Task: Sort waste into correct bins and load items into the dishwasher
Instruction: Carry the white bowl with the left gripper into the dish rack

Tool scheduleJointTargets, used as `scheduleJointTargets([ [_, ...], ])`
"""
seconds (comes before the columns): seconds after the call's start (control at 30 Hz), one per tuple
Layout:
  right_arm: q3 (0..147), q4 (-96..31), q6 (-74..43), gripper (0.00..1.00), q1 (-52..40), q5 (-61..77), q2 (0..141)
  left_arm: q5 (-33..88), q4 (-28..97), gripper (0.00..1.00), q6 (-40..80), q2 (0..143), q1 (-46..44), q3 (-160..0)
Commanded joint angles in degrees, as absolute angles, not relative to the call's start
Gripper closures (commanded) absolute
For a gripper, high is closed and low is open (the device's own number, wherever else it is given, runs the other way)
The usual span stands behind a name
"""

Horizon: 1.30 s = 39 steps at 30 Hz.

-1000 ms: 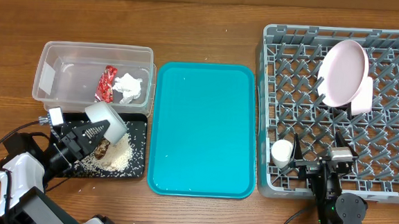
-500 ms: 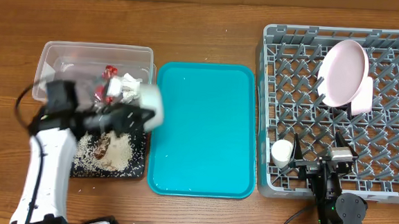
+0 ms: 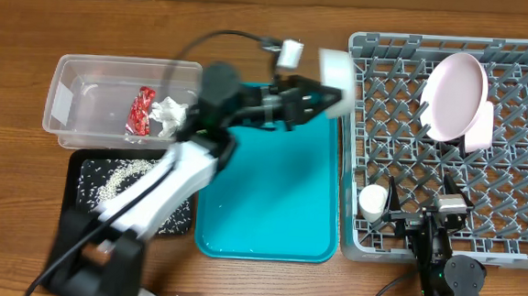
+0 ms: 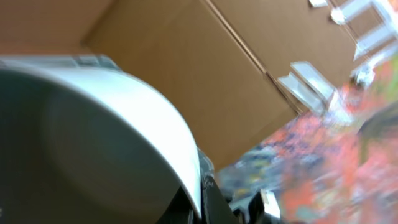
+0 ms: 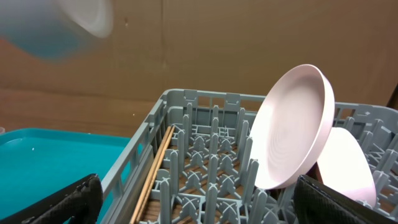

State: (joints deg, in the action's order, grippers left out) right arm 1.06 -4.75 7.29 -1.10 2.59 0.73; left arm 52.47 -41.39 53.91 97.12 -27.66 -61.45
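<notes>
The wires beside the pale plate (image 3: 453, 93) are empty. My left gripper will first carry the white bowl past the rack's edge to get down onto them.
My left gripper (image 3: 327, 97) is shut on the rim of a white bowl (image 3: 336, 72) and holds it in the air at the far left edge of the grey dish rack (image 3: 516, 239). The bowl fills the left wrist view (image 4: 93, 143) and shows blurred in the right wrist view (image 5: 68, 25). The rack holds a pale plate (image 3: 453, 93) on edge, a pink bowl (image 3: 481, 129), a white cup (image 3: 372, 202) and chopsticks (image 5: 152, 174). The clear tub (image 3: 74, 100) holds the red wrapper (image 3: 140, 110) and white tissue (image 3: 170, 115). Rice grains (image 3: 115, 174) lie in the black tray (image 3: 85, 212). My right gripper (image 3: 422, 216) is open and empty at the rack's front edge.
A large teal tray (image 3: 270, 194) lies between the bins and the rack, under my stretched left arm. The left arm crosses over the black tray's right part and hides it. Cardboard walls stand behind the table in the wrist views.
My left arm has swung up and to the right, from above the black tray across the teal tray to the rack's edge, with the white bowl in it. The right arm has not moved.
</notes>
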Motion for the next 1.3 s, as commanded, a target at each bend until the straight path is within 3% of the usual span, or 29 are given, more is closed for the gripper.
scheduleJointTargets([
  [0.0,0.47,-4.56,6.87,0.0,-0.67,2.59,0.16,47.4,-45.5,0.96,69.28,106.37,-32.03,-67.85],
  [0.4,0.47,-4.56,6.87,0.0,-0.67,2.59,0.16,42.92,-51.77,0.93,82.21,126.89,-37.87,-82.37],
  [0.57,0.47,-4.56,6.87,0.0,-0.67,2.59,0.16,42.15,-51.7,0.78,82.74,129.25,-37.5,-82.35],
  [0.73,0.47,-4.56,6.85,0.0,-0.67,2.59,0.16,46.63,-51.92,0.34,82.52,129.36,-35.88,-82.37],
  [0.8,0.47,-4.56,6.87,0.0,-0.67,2.59,0.16,47.7,-52.99,0.7,82.39,129.36,-34.94,-82.37],
  [0.83,0.47,-4.56,6.85,0.0,-0.67,2.59,0.16,47.64,-53.56,0.82,82.37,129.36,-34.79,-82.37],
  [0.9,0.47,-4.56,6.87,0.0,-0.67,2.59,0.16,47.44,-55.44,0.94,82.39,129.36,-34.7,-82.37],
  [1.03,0.47,-4.56,6.87,0.0,-0.67,2.59,0.16,48.53,-55.83,0.94,82.52,129.36,-34.63,-82.37],
  [1.27,0.47,-4.56,6.87,0.0,-0.67,2.59,0.16,54.78,-56.38,0.72,78.02,129.32,-34.09,-85.84],
])
